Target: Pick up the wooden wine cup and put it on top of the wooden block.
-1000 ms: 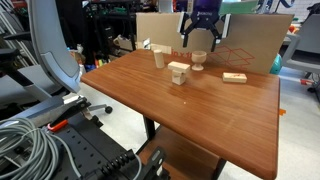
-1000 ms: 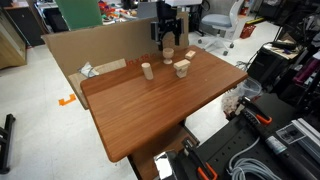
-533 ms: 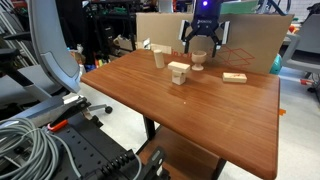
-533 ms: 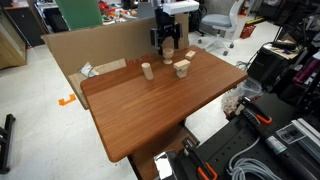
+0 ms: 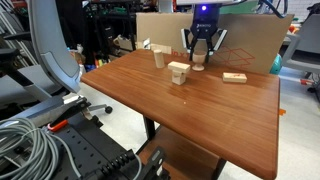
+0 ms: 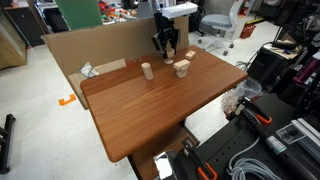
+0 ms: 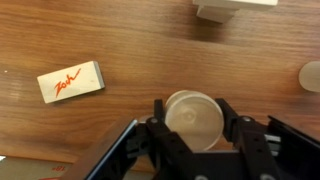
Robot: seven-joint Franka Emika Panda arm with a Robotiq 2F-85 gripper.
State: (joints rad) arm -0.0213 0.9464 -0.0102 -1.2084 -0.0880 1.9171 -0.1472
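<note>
My gripper will move up, go toward the right in the wrist view and then go down to let go of the cup on the block's round top, because the top of the block is higher than the tabletop.
The wooden wine cup stands upright on the table, and the wrist view looks down into its round pale bowl. My gripper is shut on the bowl, one black finger on each side. In both exterior views the gripper reaches down at the table's far side and hides only part of the cup. The wooden cylinder stands upright a short way from the cup. Only its edge shows in the wrist view.
A pale block with a wider top piece stands near the cup. A flat wooden slab with red writing lies on the other side. A cardboard wall runs behind the table.
The gripper has come down around the cup and its jaws have gone from open to shut on the bowl. The cup and blocks have not moved.
</note>
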